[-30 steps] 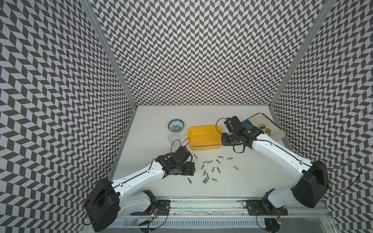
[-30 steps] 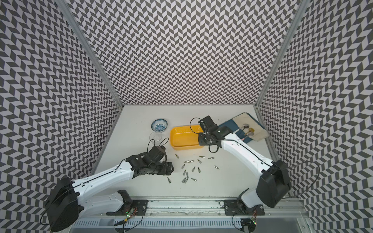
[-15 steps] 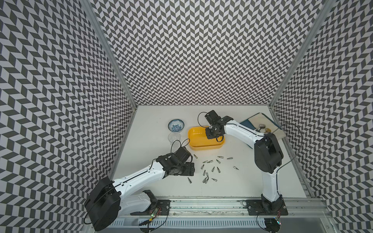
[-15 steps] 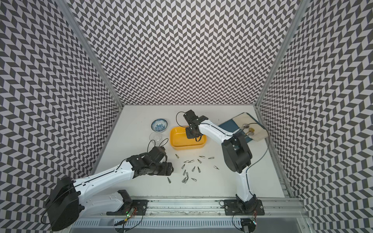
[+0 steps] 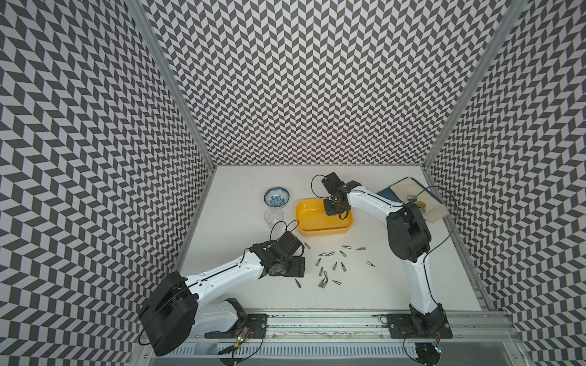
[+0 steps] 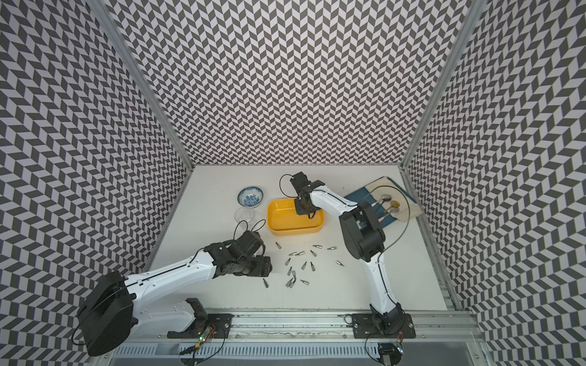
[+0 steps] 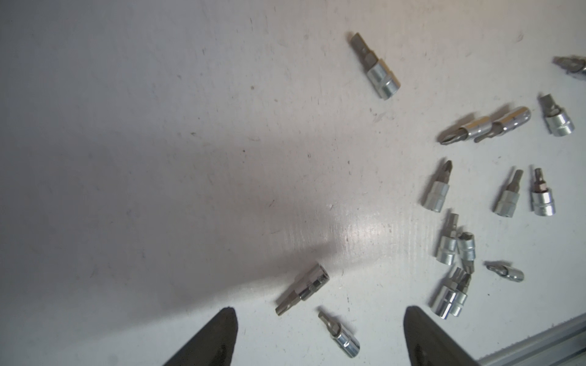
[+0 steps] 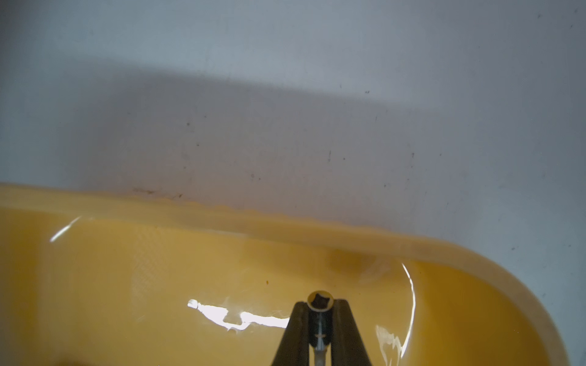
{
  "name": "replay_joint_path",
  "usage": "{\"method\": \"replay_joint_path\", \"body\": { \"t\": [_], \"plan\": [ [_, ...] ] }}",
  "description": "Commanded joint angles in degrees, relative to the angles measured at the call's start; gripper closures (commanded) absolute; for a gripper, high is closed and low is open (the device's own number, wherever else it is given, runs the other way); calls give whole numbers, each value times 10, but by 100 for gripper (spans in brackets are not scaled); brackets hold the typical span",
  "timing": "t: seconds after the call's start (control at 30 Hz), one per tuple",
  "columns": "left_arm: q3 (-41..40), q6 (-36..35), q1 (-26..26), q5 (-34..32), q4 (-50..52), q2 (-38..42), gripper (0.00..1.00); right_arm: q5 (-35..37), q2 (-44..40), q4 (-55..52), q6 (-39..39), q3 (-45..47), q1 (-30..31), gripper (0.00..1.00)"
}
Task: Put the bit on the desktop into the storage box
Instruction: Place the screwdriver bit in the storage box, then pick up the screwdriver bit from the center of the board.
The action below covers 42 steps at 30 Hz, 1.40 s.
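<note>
I will lower my right gripper a little toward the box's yellow bottom below and let go of the small silver bit there, because the bit already hangs inside the box's rim.
The yellow storage box (image 5: 320, 233) (image 6: 295, 231) stands mid-table in both top views. My right gripper (image 5: 336, 210) (image 6: 303, 210) hangs over the box's far right part, pointing down. In the right wrist view it (image 8: 319, 302) is shut on a small silver bit (image 8: 319, 300), held end-on above the box's floor, with the rim (image 8: 285, 221) beyond. Several more bits (image 5: 334, 265) lie scattered on the desktop in front of the box. My left gripper (image 5: 299, 267) (image 7: 320, 309) is open just left of them; two bits (image 7: 302, 288) (image 7: 341, 336) lie between its fingers, untouched.
A blue-patterned bowl (image 5: 276, 197) and a clear glass (image 5: 273, 215) stand left of the box. A blue tray (image 5: 385, 193) with a cloth and spoons lies at the back right. Patterned walls close three sides; a metal rail (image 5: 317, 320) runs along the front.
The right arm has swung left from beside the box's right end to over the box, still shut on the bit. The left arm has barely moved, its elbow shifting slightly to the right.
</note>
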<state>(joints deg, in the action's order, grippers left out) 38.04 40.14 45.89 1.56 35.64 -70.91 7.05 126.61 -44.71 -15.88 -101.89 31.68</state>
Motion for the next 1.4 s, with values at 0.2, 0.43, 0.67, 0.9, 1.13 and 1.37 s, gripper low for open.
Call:
{"method": "replay_joint_path", "body": {
  "t": [0.2, 0.43, 0.67, 0.9, 1.13, 1.37],
  "plan": [
    [7, -5, 3, -12, 4, -8, 15, -8, 44, 2, 12, -29, -9, 100],
    [8, -6, 3, -10, 6, -29, 17, -7, 66, -8, 16, -38, -12, 100],
    [17, -5, 4, -34, 15, -54, 17, -5, 68, -8, 17, -38, -14, 84],
    [16, -5, 5, -37, 14, -58, 17, -16, 38, 0, 12, -35, -12, 63],
    [17, -6, 8, -40, 16, -66, 19, -13, -7, -3, 8, -39, -11, 62],
    [20, -3, 14, -52, 21, -76, 21, -11, -67, -10, 4, -12, -10, 62]
  ]
}}
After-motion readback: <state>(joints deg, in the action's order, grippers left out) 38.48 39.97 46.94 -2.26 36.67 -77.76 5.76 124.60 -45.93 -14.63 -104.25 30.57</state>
